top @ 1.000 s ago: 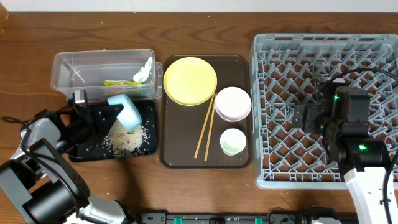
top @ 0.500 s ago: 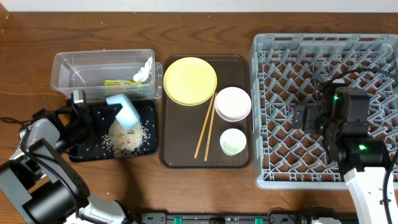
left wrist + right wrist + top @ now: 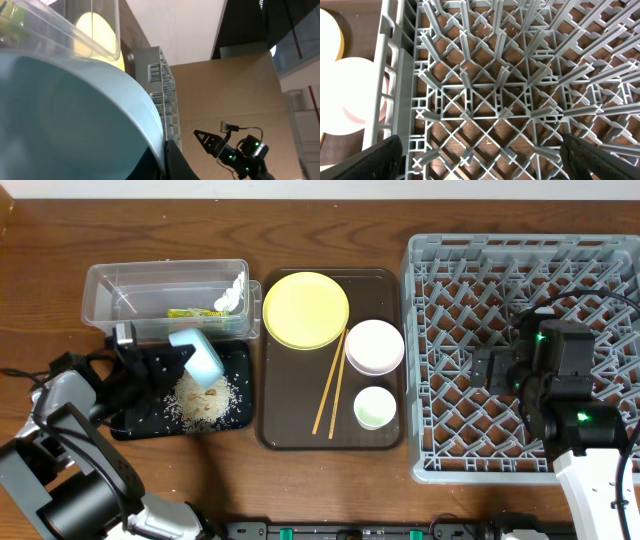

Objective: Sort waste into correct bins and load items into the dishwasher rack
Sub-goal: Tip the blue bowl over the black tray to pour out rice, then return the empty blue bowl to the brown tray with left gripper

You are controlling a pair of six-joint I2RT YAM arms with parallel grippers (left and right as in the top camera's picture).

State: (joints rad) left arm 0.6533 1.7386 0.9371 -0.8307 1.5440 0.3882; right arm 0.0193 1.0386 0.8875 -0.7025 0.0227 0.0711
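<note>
My left gripper holds the bowl and next should swing toward the chopsticks, turn the bowl upright, lower it and release it on the brown tray's near corner (image 3: 290, 402), since that spot is empty.
My left gripper (image 3: 172, 358) is shut on the rim of the light blue bowl (image 3: 201, 359), holding it tipped over the black tray (image 3: 135, 420), where a pile of rice scraps (image 3: 203, 401) lies. The bowl fills the lower left of the left wrist view (image 3: 65, 115). The clear tub (image 3: 150, 290) holds the yellow-green wrapper (image 3: 190, 312) and white tissue (image 3: 233, 293). The yellow plate (image 3: 305, 309), white bowl (image 3: 374, 346), pale cup (image 3: 374, 407) and chopsticks (image 3: 330, 385) sit on the brown tray (image 3: 275, 420). My right gripper (image 3: 480, 155) is open and empty over the grey rack (image 3: 450, 290).
The rack's upright pegs (image 3: 485, 75) fill the right wrist view, with the white bowl (image 3: 345, 95) past its left wall. Wood table surface lies in front of the trays. Cables run along the table's front edge.
The blue bowl has shifted slightly up and left over the black tray. The right arm has not moved.
</note>
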